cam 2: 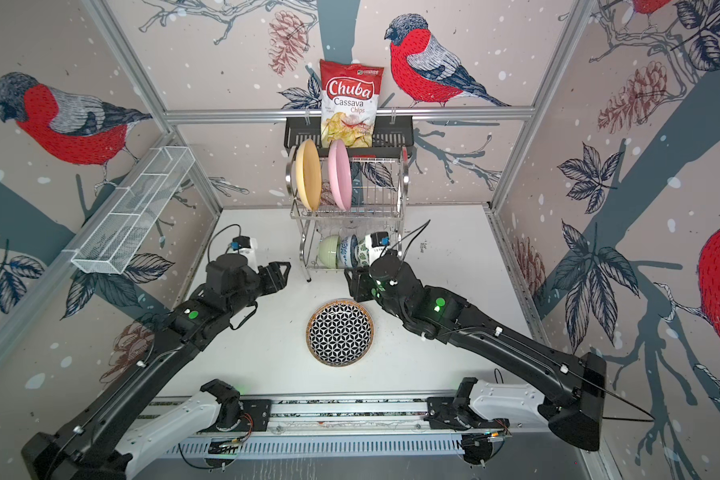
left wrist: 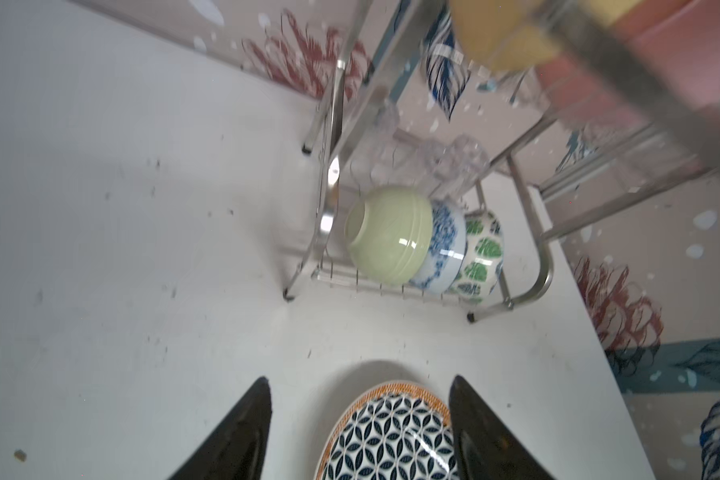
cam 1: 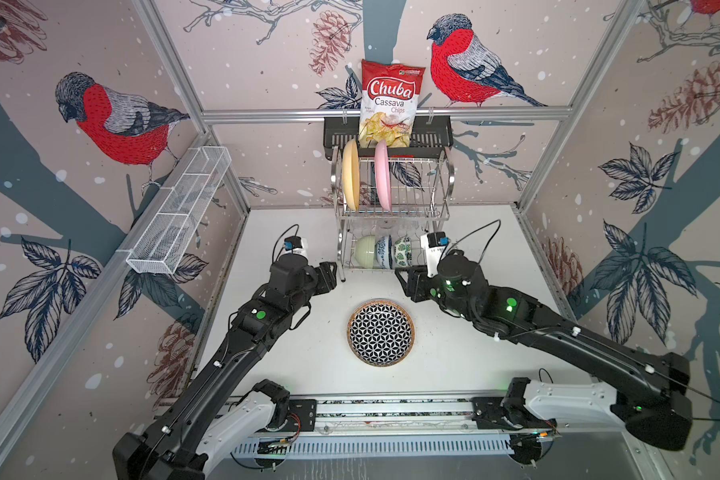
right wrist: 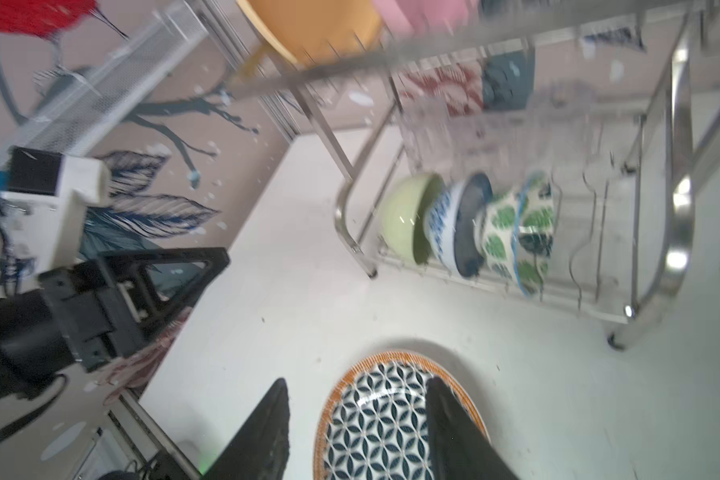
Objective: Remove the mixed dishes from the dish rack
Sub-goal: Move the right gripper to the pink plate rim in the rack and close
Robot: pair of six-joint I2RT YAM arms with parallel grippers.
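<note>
The pink plate stands on edge, and the pink plate's near rim (cam 1: 386, 194) is above my right gripper and farther outward. I should raise my right gripper outward and close it on that rim.
The steel dish rack (cam 1: 391, 216) stands at the back of the table. Its upper tier holds a cream-yellow plate (cam 1: 350, 174) and a pink plate (cam 1: 382, 174) on edge. On the lower tier a pale green bowl (cam 1: 364, 251), a blue-white bowl (cam 1: 384, 251) and a green-leaf bowl (cam 1: 403, 251) lean together, with a clear glass (left wrist: 454, 162) behind them. A dark-lattice plate with an orange rim (cam 1: 380, 332) lies flat on the table before the rack. My left gripper (cam 1: 329, 276) and right gripper (cam 1: 406, 282) hover open and empty at the rack's front corners, above the plate's far edge.
A chips bag (cam 1: 391, 104) stands in a black shelf basket (cam 1: 337, 133) right above the rack. A long white mesh tray (cam 1: 179, 208) hangs on the left wall. The arms' base rail (cam 1: 391, 409) runs along the table's front edge.
</note>
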